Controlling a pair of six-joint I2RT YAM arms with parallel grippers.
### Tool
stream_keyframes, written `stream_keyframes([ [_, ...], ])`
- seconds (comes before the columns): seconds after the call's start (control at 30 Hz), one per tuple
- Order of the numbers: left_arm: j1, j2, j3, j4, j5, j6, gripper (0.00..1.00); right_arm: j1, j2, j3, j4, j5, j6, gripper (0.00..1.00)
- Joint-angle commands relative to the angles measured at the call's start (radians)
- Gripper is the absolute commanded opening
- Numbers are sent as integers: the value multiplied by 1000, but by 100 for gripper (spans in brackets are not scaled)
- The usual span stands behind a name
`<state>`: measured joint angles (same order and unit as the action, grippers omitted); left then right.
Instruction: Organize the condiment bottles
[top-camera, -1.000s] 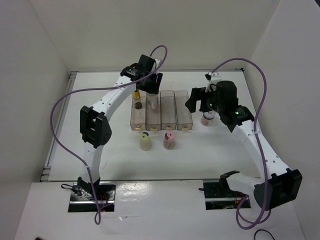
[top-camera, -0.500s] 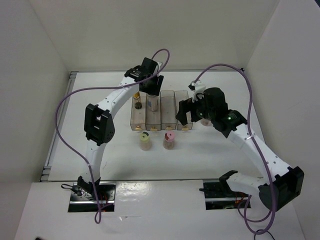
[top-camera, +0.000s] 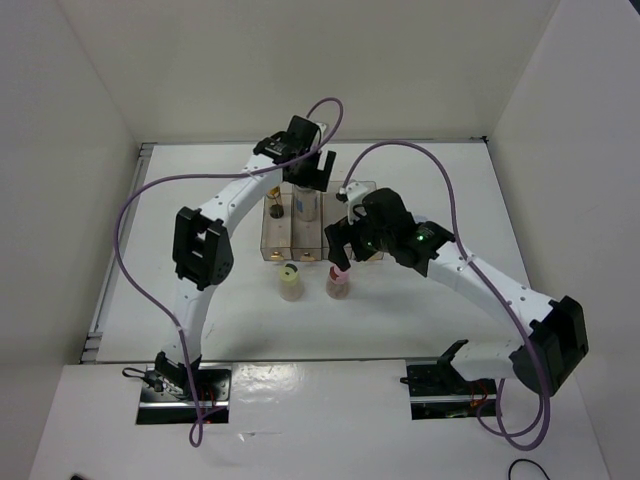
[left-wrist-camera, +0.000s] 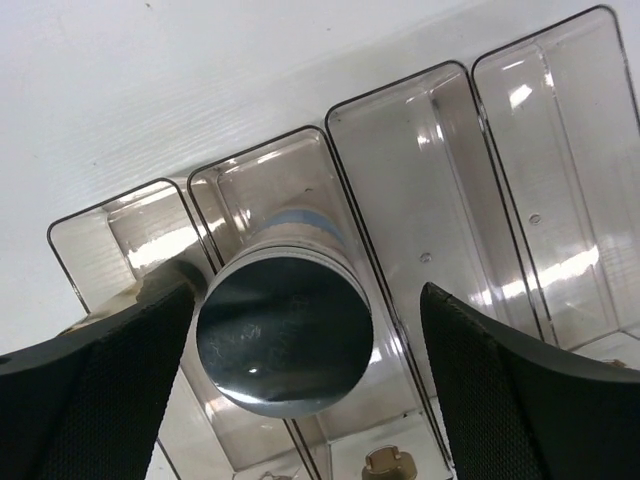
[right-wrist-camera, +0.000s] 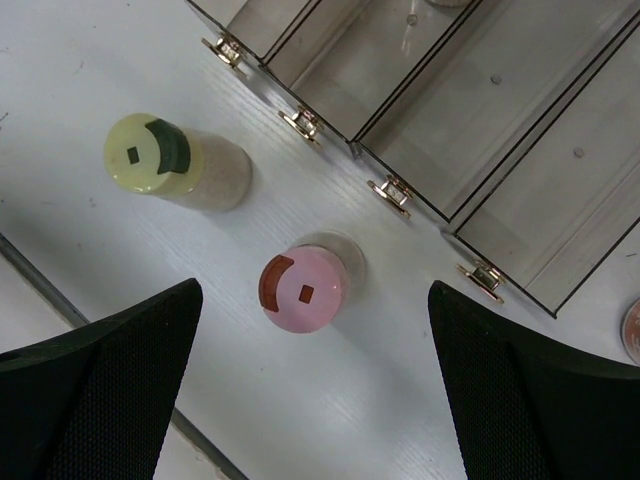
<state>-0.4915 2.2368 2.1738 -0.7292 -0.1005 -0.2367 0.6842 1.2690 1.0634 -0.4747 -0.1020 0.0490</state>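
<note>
The open right gripper moves straight down next, so its fingers end on either side of the bottle's pink lid (top-camera: 340, 273) (right-wrist-camera: 303, 290), already showing below between them.
The white grey-lidded bottle (top-camera: 305, 208) stands upright in the second clear bin from the left. My left gripper (top-camera: 303, 183) hangs over it, open, its fingers either side of the grey lid (left-wrist-camera: 285, 335) and not gripping it. A dark bottle (top-camera: 273, 208) sits in the first bin. In front of the bins stand the yellow-lidded bottle (top-camera: 290, 280) and the pink-lidded bottle (top-camera: 339, 281). Above the pink lid (right-wrist-camera: 303, 290) is my right gripper (right-wrist-camera: 315, 295), open and empty, with the yellow lid (right-wrist-camera: 145, 152) off to its left. At the right wrist view's edge, the reddish jar (right-wrist-camera: 633, 330) barely shows.
Four clear rectangular bins (top-camera: 352, 203) with gold knobs (right-wrist-camera: 390, 190) stand side by side mid-table; the two right ones (left-wrist-camera: 430, 190) hold nothing. White walls enclose the table on three sides. Purple cables arc over both arms.
My left gripper has opened and let go of the grey-lidded bottle in the second bin. My right arm has swung left from the reddish jar to above the pink-lidded bottle.
</note>
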Motion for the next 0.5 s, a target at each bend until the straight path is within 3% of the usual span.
stream_keyframes([
  [0.0,-12,-34,61,5,-19,-4,100,17,19,-14,16,24,-15,98],
  [0.33,-21,-117,263,-137,-65,-23,100,80,98,-14,16,73,18,98],
  [0.47,-12,-59,550,-336,-113,-23,100,103,109,-32,16,73,31,96],
])
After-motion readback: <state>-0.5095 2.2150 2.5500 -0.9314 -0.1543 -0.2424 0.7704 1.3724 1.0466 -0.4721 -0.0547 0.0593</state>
